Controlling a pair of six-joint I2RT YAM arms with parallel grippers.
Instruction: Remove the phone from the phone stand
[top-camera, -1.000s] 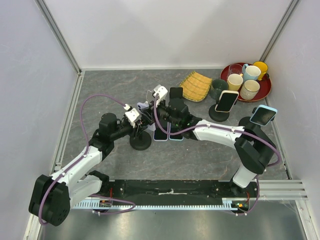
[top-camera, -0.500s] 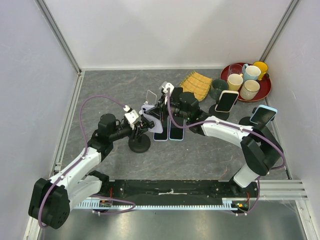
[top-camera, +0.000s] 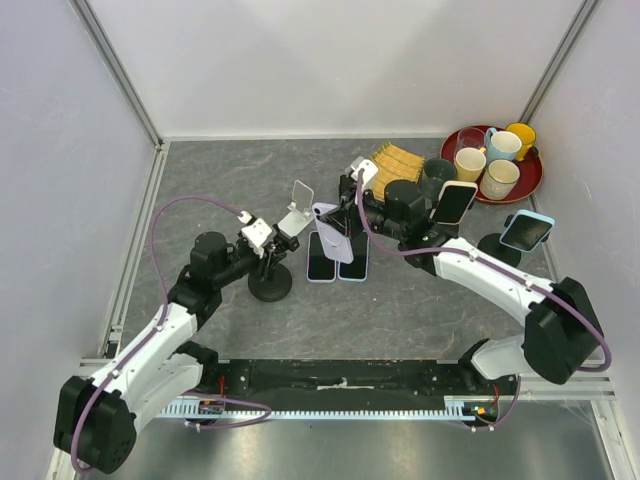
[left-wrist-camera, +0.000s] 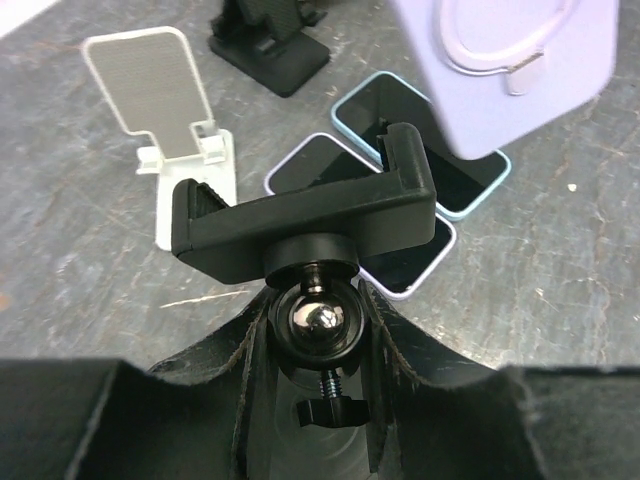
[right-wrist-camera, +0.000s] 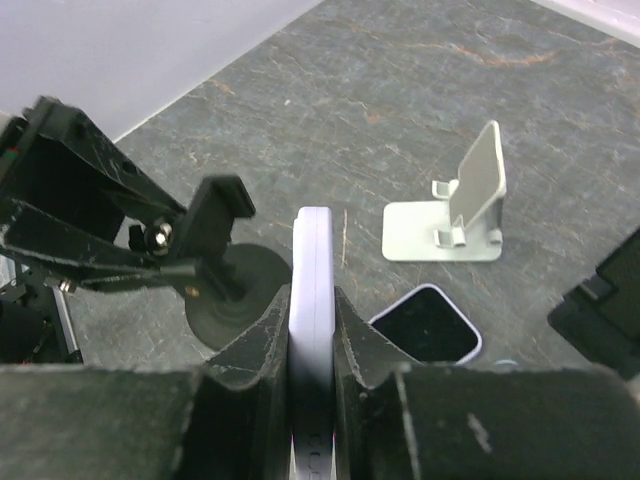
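Note:
My right gripper turns and lowers toward the right in the top view next, onto the tabletop (top-camera: 391, 263) beside the blue-edged phone, since that part of the tabletop is empty.
The phone (top-camera: 336, 238), in a lavender case, hangs clear of the stand with my right gripper (top-camera: 350, 222) shut on it. In the right wrist view the phone (right-wrist-camera: 315, 280) stands edge-on, squeezed between both fingers (right-wrist-camera: 365, 335). The black phone stand (top-camera: 271, 282) rests on its round base to the left, its clamp (left-wrist-camera: 300, 212) empty. My left gripper (left-wrist-camera: 315, 305) is shut around the stand's ball joint (left-wrist-camera: 317, 318). In the left wrist view the phone (left-wrist-camera: 510, 60) floats at the top right.
Two phones (top-camera: 336, 264) lie flat, screens up, under the held one. A white folding stand (top-camera: 297, 205) sits behind. To the right are two more stands holding phones (top-camera: 455, 203) (top-camera: 527, 231), a woven mat (top-camera: 392, 170), a dark cup (top-camera: 436, 176) and a red tray (top-camera: 530, 180) of cups.
My right gripper has drawn the lavender phone out of the black stand's clamp and carried it rightward. My left gripper has shifted slightly left with the stand.

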